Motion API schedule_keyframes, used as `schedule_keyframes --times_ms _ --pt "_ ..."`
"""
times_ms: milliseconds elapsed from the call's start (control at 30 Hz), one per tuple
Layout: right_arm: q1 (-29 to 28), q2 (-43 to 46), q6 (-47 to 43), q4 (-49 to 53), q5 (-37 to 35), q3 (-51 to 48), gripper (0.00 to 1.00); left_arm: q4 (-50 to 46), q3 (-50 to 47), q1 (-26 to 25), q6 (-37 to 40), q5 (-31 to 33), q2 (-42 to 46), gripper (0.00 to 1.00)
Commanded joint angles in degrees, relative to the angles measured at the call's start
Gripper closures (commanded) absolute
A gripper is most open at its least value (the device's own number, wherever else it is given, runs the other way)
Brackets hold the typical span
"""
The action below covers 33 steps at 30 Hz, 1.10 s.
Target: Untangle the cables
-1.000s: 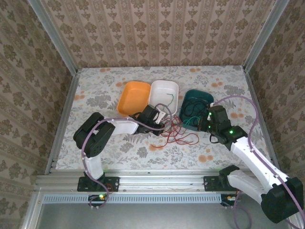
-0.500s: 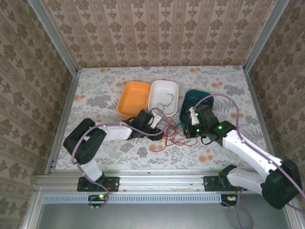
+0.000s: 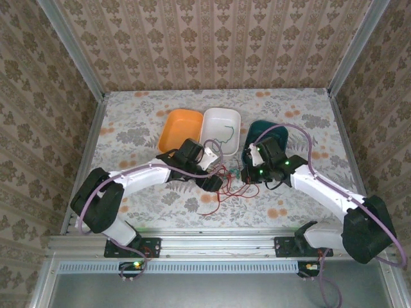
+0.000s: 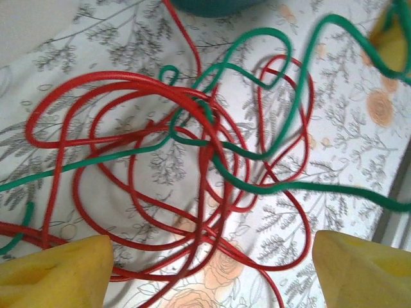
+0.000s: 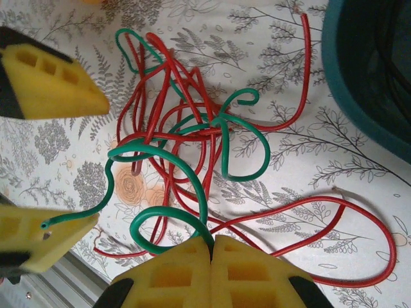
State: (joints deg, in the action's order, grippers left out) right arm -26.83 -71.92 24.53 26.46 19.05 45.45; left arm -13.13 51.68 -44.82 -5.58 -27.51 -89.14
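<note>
I need to move my right gripper up and outward toward the teal bin (image 3: 263, 131) next, away from the red loops the green cable still winds through, and tug on the green loop.
Red cable (image 4: 128, 77) and green cable (image 4: 302, 186) lie looped through each other on the flowered table, just ahead of the arms' bases. My left gripper (image 4: 212, 276) hovers open over the tangle, its yellow fingertips (image 4: 58, 269) wide apart with red loops between and below them, gripping nothing. My right gripper (image 5: 212, 242) is shut on a loop of the green cable (image 5: 154, 149), next to the red cable (image 5: 307, 64). From above, the left gripper (image 3: 217, 178) and right gripper (image 3: 246, 172) face each other over the red cable (image 3: 221, 192). A green cable (image 3: 226, 133) lies in the white tray.
An orange tray (image 3: 174, 122), a white tray (image 3: 215, 117) and a teal bin (image 3: 282, 131) stand in a row behind the tangle. The teal bin's wall (image 5: 359, 83) is close on the right gripper's right side. The table's near metal rail (image 3: 212, 242) runs below.
The left gripper has gone from shut to open and moved a little left. The right gripper has swung left from the teal bin toward the tangle, staying shut.
</note>
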Motion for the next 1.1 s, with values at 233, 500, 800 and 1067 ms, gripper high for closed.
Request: schedule_keyframes --times_ms 233,500,800,1067 --pt "5.4 0.1 5.8 -3.7 8.7 -0.2 0.95 1.3 4.7 -1.6 1.1 -2.1 -8.8 0.34" --pt "9.9 5.5 8.9 -4.6 14.2 -1.3 0.96 7.8 2.5 0.9 -4.4 4.1 -15.8 1.00" --pt "19.3 17.3 14.0 -8.1 19.2 0.0 0.96 7.1 -1.4 3.0 -7.5 6.2 -18.4 1.00" --pt "23.2 24.5 10.8 -6.4 12.6 6.3 0.96 6.5 -3.9 2.5 -7.8 7.6 -19.7 1.00"
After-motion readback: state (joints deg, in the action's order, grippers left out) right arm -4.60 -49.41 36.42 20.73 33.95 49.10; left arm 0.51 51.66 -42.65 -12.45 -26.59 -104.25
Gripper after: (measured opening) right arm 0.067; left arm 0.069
